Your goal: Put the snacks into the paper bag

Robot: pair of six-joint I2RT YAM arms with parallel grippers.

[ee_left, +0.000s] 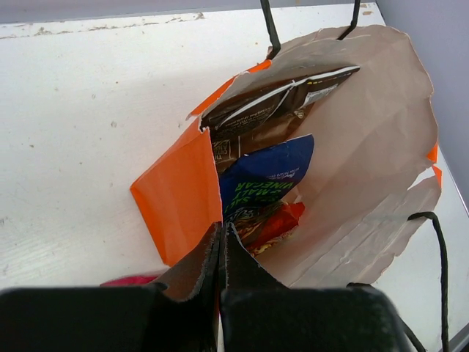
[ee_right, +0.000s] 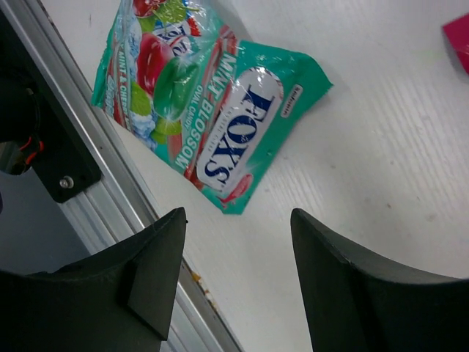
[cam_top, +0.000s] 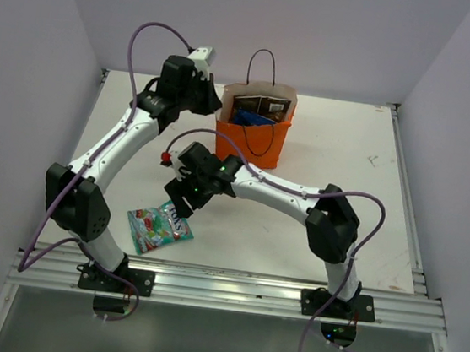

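My right gripper is above the teal-green packet's FOXS label, which is at the packet's end nearest my open fingers. It will go down onto it, toward the left in the top view.
The orange paper bag stands upright at the table's middle back. It holds the dark brown packet, the blue packet and the red-orange packet. My left gripper is shut on the bag's left rim. The teal-green packet with red lies flat near the front edge and also shows in the right wrist view. My right gripper is open and empty, a little above the table just beside that packet. The small pink-red packet lies left of the bag.
The aluminium rail runs along the table's front edge, close to the teal packet. The bag's thin black back handle sticks up above its rim; the front one hangs down. Grey walls close in the table on the left, back and right.
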